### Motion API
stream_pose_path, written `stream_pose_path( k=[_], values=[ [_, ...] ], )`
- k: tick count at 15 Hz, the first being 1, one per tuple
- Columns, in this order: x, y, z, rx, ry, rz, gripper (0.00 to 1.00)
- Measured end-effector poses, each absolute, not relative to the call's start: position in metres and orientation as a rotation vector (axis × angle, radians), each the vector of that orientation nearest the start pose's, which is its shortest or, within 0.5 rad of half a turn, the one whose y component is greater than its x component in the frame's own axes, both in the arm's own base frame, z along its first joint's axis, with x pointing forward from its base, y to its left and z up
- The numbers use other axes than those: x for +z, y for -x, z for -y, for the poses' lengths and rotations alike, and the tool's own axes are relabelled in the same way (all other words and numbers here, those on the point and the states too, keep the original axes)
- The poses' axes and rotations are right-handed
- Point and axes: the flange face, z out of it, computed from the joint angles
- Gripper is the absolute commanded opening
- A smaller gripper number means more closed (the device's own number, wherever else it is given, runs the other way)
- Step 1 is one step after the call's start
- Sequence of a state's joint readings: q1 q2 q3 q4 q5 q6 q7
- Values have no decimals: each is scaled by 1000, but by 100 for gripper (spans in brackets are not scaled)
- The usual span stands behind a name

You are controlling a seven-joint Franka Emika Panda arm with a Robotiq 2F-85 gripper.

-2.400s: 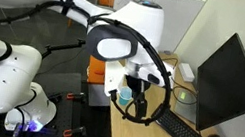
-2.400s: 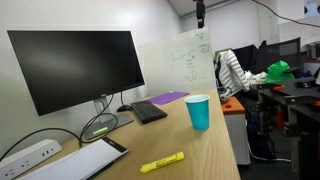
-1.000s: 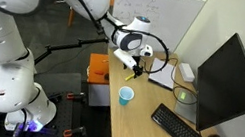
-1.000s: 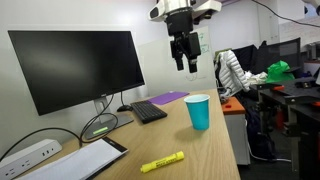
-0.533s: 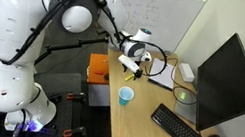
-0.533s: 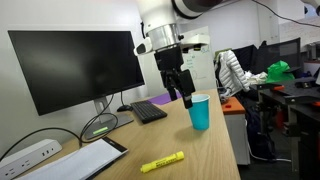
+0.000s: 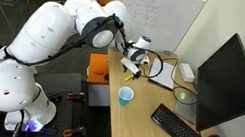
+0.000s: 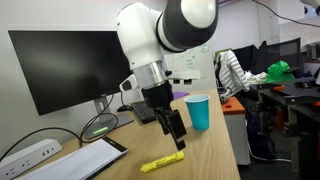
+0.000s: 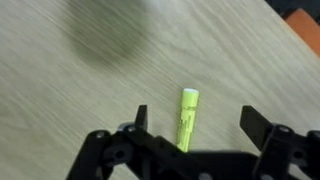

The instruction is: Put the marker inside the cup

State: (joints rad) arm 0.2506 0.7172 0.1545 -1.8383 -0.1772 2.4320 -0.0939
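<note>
My gripper is open, and the marker's far end (image 8: 149, 168) (image 9: 183, 144) lies below and outward of it. Next it needs to lower its open fingers and move them outward to straddle that end.
The marker (image 8: 162, 162) is a short yellow-green stick lying flat on the wooden desk near its front edge. In the wrist view the marker (image 9: 186, 119) lies lengthwise between my two fingers. My gripper (image 8: 176, 135) hangs open just above the marker, not touching it; it also shows in an exterior view (image 7: 131, 70) and in the wrist view (image 9: 197, 126). The light-blue cup (image 8: 198, 111) stands upright behind the gripper, and it shows in an exterior view (image 7: 126, 97) near the desk edge.
A black monitor (image 8: 75, 67) and a keyboard (image 8: 148, 111) stand at the back of the desk. A clipboard (image 8: 80, 160) and a power strip (image 8: 28, 156) lie at the near left. A yellow-green sticky note lies on the monitor foot.
My gripper has come down from high above the cup to just over the marker, moving toward the desk's front end. The cup and marker have not moved.
</note>
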Motion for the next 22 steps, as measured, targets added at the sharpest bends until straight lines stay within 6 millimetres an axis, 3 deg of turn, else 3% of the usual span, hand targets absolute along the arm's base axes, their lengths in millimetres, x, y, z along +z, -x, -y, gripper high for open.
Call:
stream_pose_path(
  k=[5, 7, 12, 16, 22],
  values=[
    [111, -611, -257, 117, 2999, 897, 90],
    [103, -617, -264, 116, 2988, 886, 68],
    [87, -626, -275, 111, 2977, 886, 30],
    [90, -632, -273, 121, 2964, 855, 1],
    [95, -639, -262, 109, 2873, 951, 5]
  ],
)
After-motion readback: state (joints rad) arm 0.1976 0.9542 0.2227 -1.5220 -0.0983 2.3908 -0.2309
